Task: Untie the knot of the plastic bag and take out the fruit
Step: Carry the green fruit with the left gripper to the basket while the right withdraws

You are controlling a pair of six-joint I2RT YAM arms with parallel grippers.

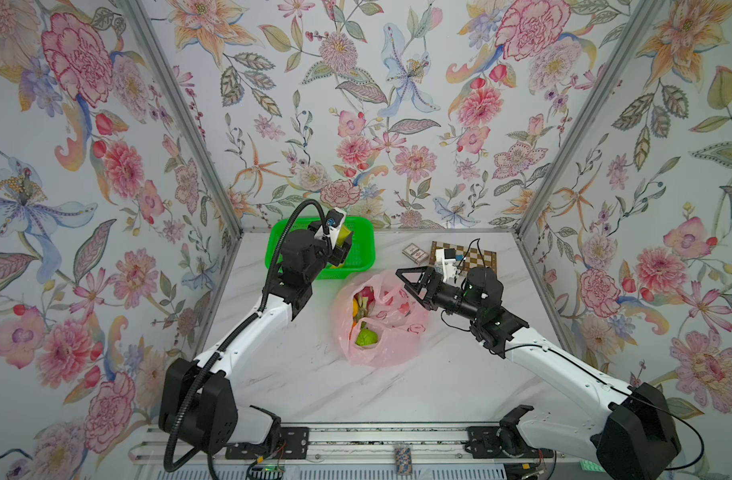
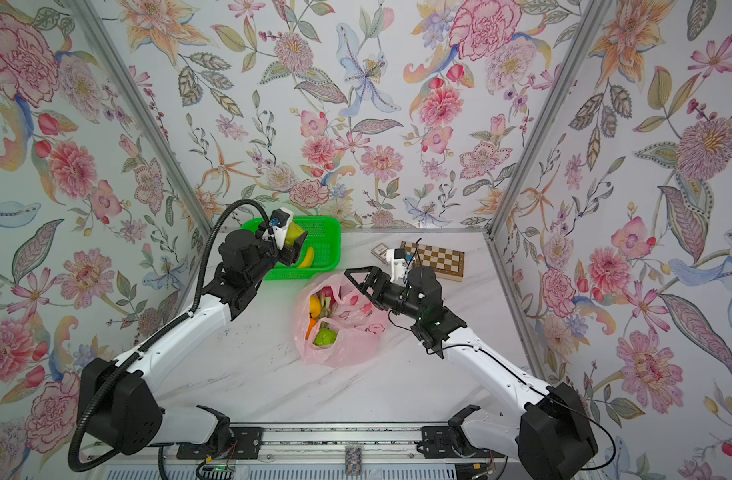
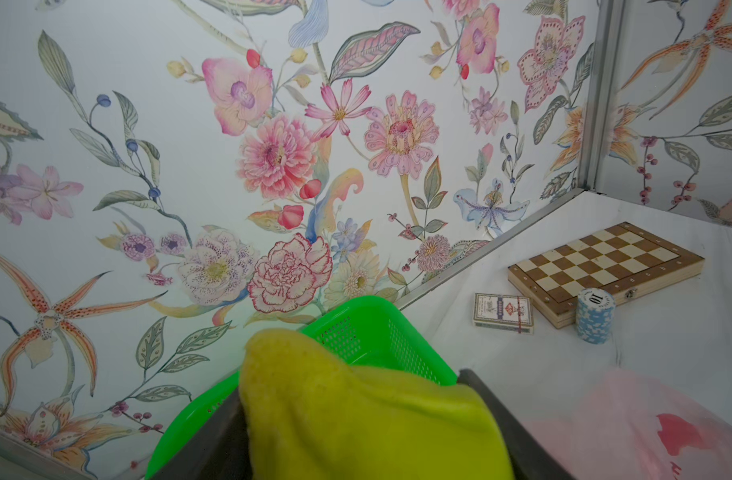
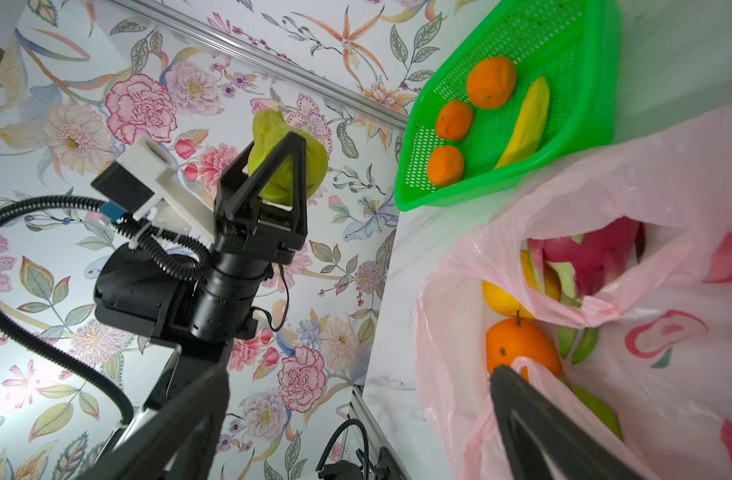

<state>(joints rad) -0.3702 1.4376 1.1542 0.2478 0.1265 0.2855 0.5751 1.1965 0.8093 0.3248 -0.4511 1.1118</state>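
Note:
My left gripper tips downward next, lowers into the basket and releases the yellow-green fruit over the basket's bare bottom, in the empty gap between oranges and banana.
The pink plastic bag lies on the table with its mouth gaping, and no knot shows. Inside it are a red dragon fruit, an orange, a yellow fruit and a green fruit. My left gripper is shut on a yellow-green pear-like fruit, held above the green basket. My right gripper stands open over the bag's far right edge. A loop of the bag's film lies by one of its fingers.
The basket holds three oranges and a small banana. A chessboard, a card box and a stack of blue chips sit at the back right. Flowered walls close in the back and both sides.

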